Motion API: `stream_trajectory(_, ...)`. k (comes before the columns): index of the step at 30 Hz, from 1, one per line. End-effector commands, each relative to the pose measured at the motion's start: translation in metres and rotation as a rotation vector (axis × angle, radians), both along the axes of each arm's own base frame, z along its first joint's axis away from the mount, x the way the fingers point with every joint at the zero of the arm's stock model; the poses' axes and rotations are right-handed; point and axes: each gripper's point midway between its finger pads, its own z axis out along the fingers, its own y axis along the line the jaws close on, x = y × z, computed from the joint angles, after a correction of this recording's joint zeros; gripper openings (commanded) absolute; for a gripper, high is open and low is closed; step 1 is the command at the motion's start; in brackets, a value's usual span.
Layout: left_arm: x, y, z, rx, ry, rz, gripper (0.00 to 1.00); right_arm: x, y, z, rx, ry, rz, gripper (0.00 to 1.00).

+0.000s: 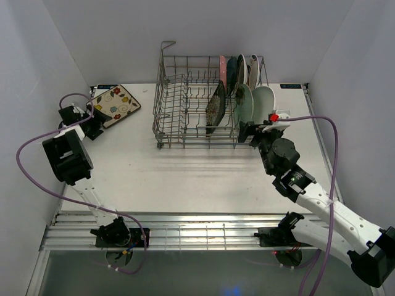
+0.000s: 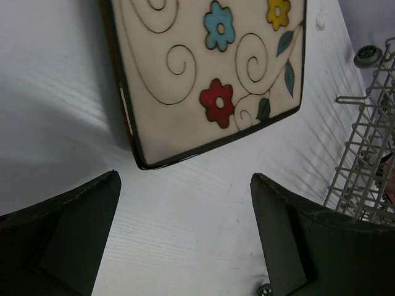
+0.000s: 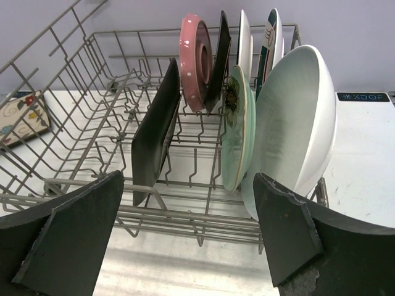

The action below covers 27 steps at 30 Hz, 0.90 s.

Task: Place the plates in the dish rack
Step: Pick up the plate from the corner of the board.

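Observation:
My left gripper will next lower around the floral plate's near corner, just below and beyond its fingers.
A cream floral square plate point(image 1: 116, 105) point(image 2: 210, 74) lies flat on the table at the far left, also visible past the rack in the right wrist view point(image 3: 21, 117). My left gripper point(image 1: 97, 123) point(image 2: 185, 179) hovers open just short of its near corner, with only bare table between the fingers. The grey wire dish rack point(image 1: 162, 92) point(image 3: 185, 213) point(image 2: 364, 154) holds several plates upright, among them a dark square one point(image 3: 154, 135), a pink dotted one point(image 3: 194, 61), a mint round one point(image 3: 237, 129) and a white oval one point(image 3: 302, 129). My right gripper point(image 1: 253, 132) point(image 3: 188, 179) stands open at the rack's near right side, touching nothing.
White walls close in the table on the left, back and right. Aluminium rails point(image 1: 185, 229) run along the near edge by the arm bases. Purple cables point(image 1: 333, 142) loop off both arms. The rack's left half point(image 1: 185, 98) has free tines.

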Motion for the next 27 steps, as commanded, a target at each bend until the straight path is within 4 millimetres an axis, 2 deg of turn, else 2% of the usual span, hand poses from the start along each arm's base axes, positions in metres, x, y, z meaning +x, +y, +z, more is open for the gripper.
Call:
stream_trajectory(1,0.011,0.009,0.012,-0.048,-0.050,0.065,0.96,-0.005,-0.006,0.025,0.105,-0.089,-0.007,0.91)
stream_trajectory(8,0.017,0.020,0.003,-0.066,-0.091,0.115,0.96,-0.010,-0.014,0.027,0.131,-0.113,-0.023,0.92)
stream_trajectory(19,0.025,0.030,-0.020,-0.090,-0.074,0.171,0.93,-0.012,-0.016,0.026,0.139,-0.117,-0.027,0.92)
stream_trajectory(26,0.032,0.035,-0.039,-0.089,-0.060,0.177,0.89,-0.013,-0.016,0.027,0.142,-0.122,-0.023,0.92)
stream_trajectory(27,0.032,0.035,-0.039,-0.091,-0.061,0.173,0.84,-0.013,-0.017,0.027,0.143,-0.122,-0.024,0.92)
